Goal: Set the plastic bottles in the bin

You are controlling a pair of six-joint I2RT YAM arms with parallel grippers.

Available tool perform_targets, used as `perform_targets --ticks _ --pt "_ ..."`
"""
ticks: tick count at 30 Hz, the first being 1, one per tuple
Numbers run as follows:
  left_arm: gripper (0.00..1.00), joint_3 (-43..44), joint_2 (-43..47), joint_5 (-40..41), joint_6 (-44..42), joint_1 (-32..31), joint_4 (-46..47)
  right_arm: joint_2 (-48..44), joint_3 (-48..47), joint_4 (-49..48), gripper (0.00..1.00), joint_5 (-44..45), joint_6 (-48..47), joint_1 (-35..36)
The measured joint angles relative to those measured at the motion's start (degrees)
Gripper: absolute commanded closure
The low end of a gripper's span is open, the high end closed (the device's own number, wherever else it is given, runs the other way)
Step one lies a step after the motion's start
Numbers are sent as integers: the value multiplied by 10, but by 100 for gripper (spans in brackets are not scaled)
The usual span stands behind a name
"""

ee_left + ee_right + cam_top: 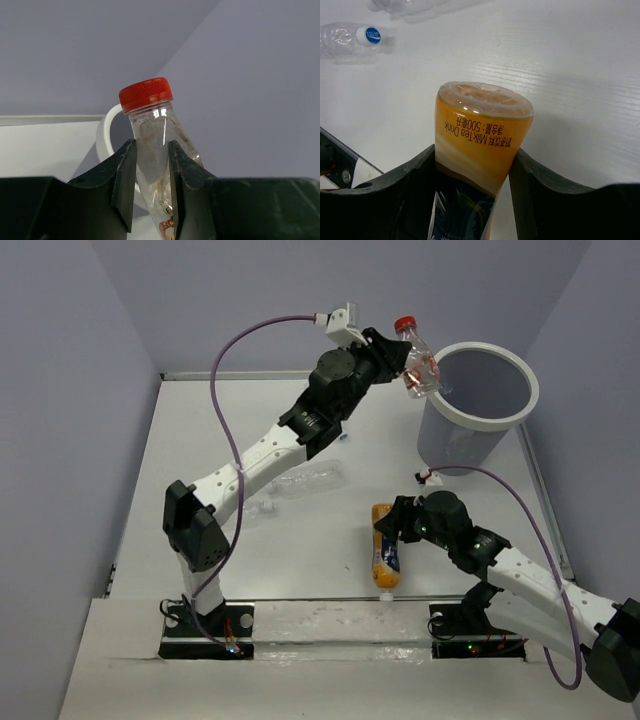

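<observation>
The bottle hangs at the bin's rim, so the robot will next move its left gripper over the bin's opening (488, 386) (121, 129), to the gripper's right in the top view, and release.
My left gripper (403, 362) is shut on a clear bottle with a red cap (420, 375), holding it in the air at the left rim of the round grey bin (520, 405). In the left wrist view both fingers (125, 185) press the bottle's body (150, 145), cap up, with the bin's white rim (107, 135) behind it. My right gripper (393, 530) is low on the table, shut around the base end of an orange bottle (385, 558) that lies flat. Both jaws touch the orange bottle's sides (480, 130). Two clear bottles (312, 480) (262, 508) lie mid-table.
In the right wrist view a clear bottle with a blue and white cap (350, 37) lies at the far left, and another clear one (415, 5) shows at the top edge. Grey walls enclose the white table (200, 440) on three sides.
</observation>
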State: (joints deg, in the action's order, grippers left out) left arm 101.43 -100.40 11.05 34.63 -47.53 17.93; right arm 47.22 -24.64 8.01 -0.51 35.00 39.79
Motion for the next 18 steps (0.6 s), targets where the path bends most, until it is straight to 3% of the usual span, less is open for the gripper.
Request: perform_targets --ticks 4,10,13,14,15,18 --pt "77 105 -106 7 20 -14 10 2 13 -19 55 -17 4 0" --pt "68 355 -309 41 7 -62 23 9 35 -48 55 -32 8 0" --pt "48 407 -370 59 -14 -79 43 6 43 -58 55 -36 9 0" --pt "38 409 -379 63 -22 -83 48 3 45 -60 55 -38 10 0" --pt "21 409 -389 69 -28 -87 52 -2 49 -62 55 -40 10 0" --pt "5 409 -407 76 -53 -89 62 -10 54 -64 56 -44 12 0"
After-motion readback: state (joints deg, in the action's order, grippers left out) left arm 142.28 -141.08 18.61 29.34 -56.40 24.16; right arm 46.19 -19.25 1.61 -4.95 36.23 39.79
